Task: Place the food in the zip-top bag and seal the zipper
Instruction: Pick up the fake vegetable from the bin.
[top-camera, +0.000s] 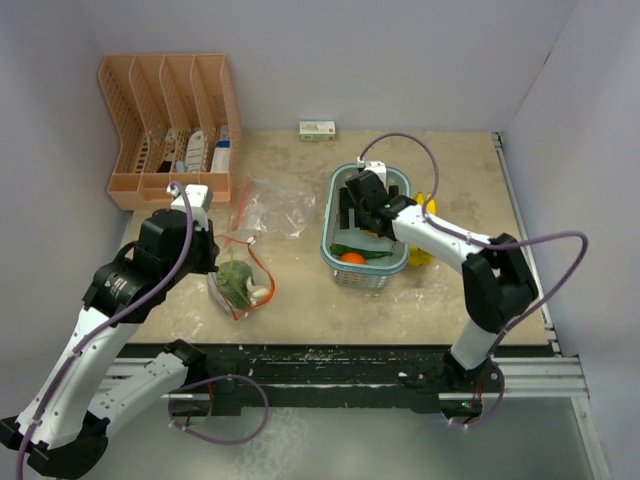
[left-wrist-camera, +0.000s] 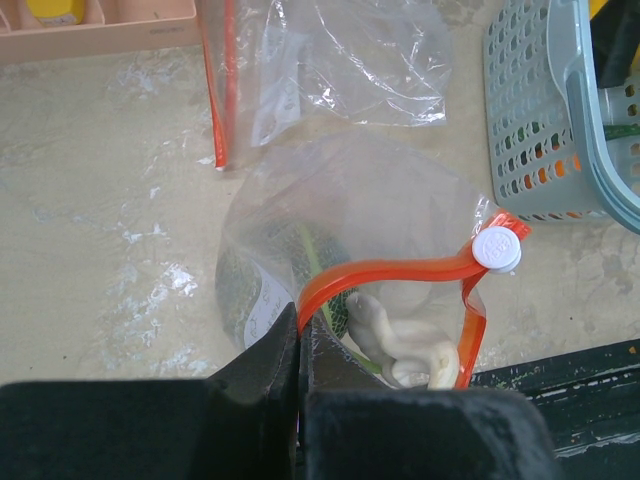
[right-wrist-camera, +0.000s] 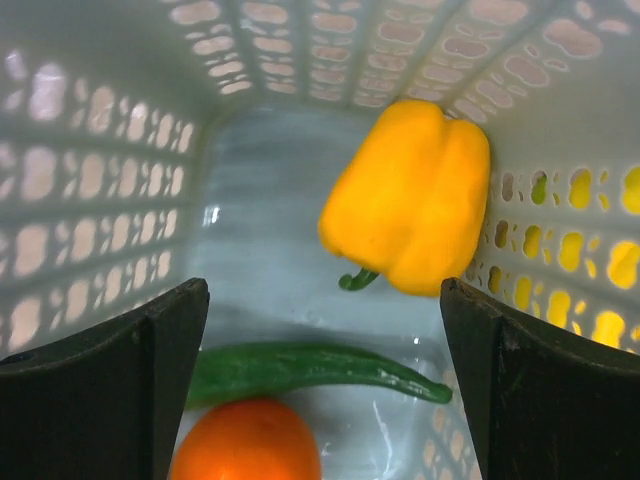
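Next, my right gripper moves down deeper and to the right in the wrist view onto the yellow pepper (top-camera: 373, 234) (right-wrist-camera: 409, 198), lying below and off-center between my fingers.
The zip-top bag (top-camera: 241, 282) stands open on the table, with its orange zipper rim (left-wrist-camera: 400, 272) and white slider (left-wrist-camera: 497, 249) facing me. A round green head (top-camera: 235, 278) and a white item (left-wrist-camera: 405, 352) lie inside it. My left gripper (left-wrist-camera: 300, 345) is shut on the bag's rim at its left side. My right gripper (right-wrist-camera: 322, 300) is open and empty inside the light blue basket (top-camera: 330, 215). It hangs above a long green vegetable (right-wrist-camera: 310, 370), an orange fruit (right-wrist-camera: 245, 440) and a yellow pepper (right-wrist-camera: 410, 195). Something yellow (top-camera: 421, 257) lies outside the basket's right wall, mostly hidden by my right arm.
A second empty clear bag (top-camera: 270, 205) lies behind the open one. A peach slotted organizer (top-camera: 170, 130) stands at the back left. A small box (top-camera: 317, 129) sits at the back wall. The dark front edge of the table (left-wrist-camera: 560, 375) is close to the bag.
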